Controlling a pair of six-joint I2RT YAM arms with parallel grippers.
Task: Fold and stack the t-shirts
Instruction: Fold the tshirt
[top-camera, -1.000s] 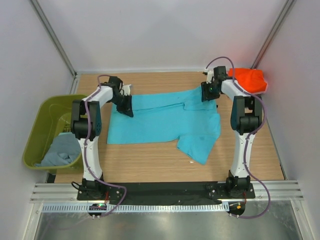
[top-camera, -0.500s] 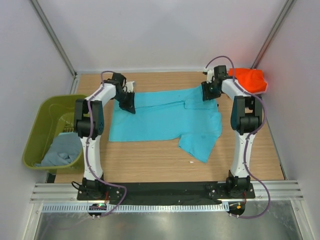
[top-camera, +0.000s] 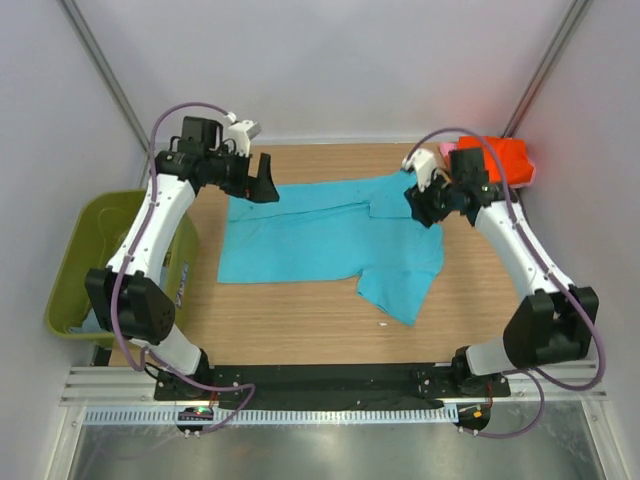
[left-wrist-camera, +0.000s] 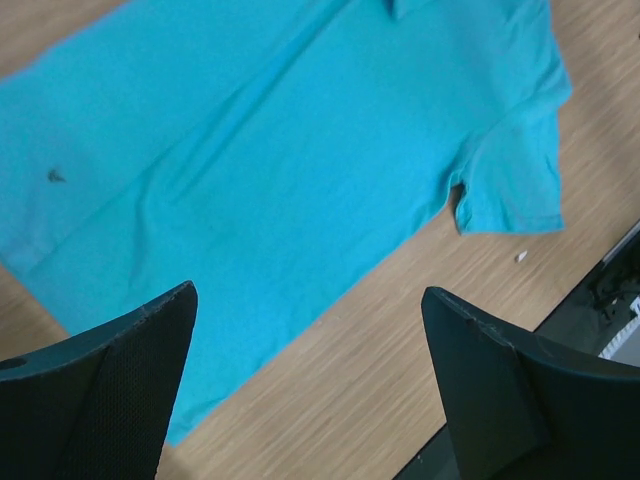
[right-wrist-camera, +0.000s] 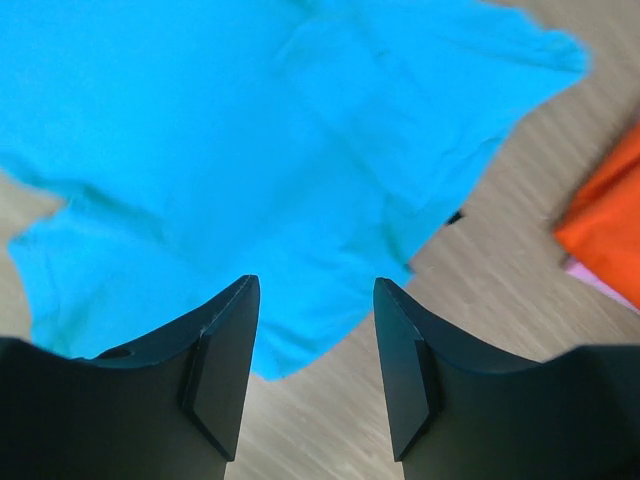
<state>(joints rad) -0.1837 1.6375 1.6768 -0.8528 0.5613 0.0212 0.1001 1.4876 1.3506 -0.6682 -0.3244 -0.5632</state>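
Observation:
My right gripper draws back and lowers onto the near sleeve's tip (top-camera: 411, 321) next, since that corner lies below it and closer to my base.
The turquoise t-shirt (top-camera: 320, 240) lies spread flat on the wooden table, one sleeve hanging toward the front right. My left gripper (top-camera: 262, 182) hovers above its far left corner, jaws wide open and empty; the left wrist view shows the t-shirt (left-wrist-camera: 250, 150) well below the gripper (left-wrist-camera: 308, 292). My right gripper (top-camera: 420, 205) hangs over the far right sleeve, open, with nothing between its fingers (right-wrist-camera: 225, 350). Turquoise cloth (right-wrist-camera: 250, 130) covers part of the right wrist view, beside bare wood and orange-red cloth. The orange-red t-shirt (top-camera: 503, 160) sits folded at the back right corner on pink cloth (top-camera: 447, 150).
The olive-green bin (top-camera: 75, 250) stands off the table's left side, partly behind my left arm, with grey-blue cloth (top-camera: 84, 322) showing inside. A small white speck (top-camera: 383, 324) lies on the wood in front of the shirt. White walls close in the table.
The left gripper let go of the shirt's far left corner, opened wide and rose. The right gripper opened wider and lifted off the far right sleeve. The shirt stays spread.

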